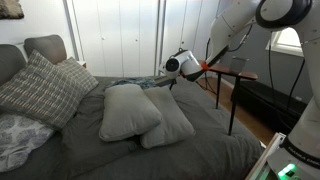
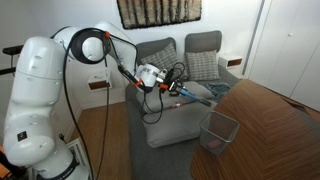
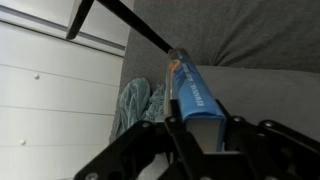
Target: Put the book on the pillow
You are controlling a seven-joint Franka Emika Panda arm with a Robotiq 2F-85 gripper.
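Observation:
The blue canister (image 3: 190, 92) is still in midair, so my gripper will next move outward and down to let go of it on the grey pillow end (image 3: 238, 90) by the teal cloth.
My gripper (image 3: 197, 128) is shut on a blue canister (image 3: 190, 92), which sticks out lengthwise from between the jaws. In both exterior views the gripper (image 1: 176, 67) (image 2: 156, 78) hovers over the bed, just beyond the far end of two plain grey pillows (image 1: 128, 110) (image 2: 168, 108) that lie side by side on the dark blanket. In an exterior view the canister (image 2: 192, 92) points away from the arm and is held in the air above the bed, not touching the pillows.
A plaid pillow (image 1: 40, 88) (image 2: 203, 65) leans at the headboard. A teal cloth (image 3: 135, 105) lies on the bed near the canister. A small brown-topped side table (image 1: 236, 76) stands beside the bed. A wire basket (image 2: 220, 128) sits on a wooden table.

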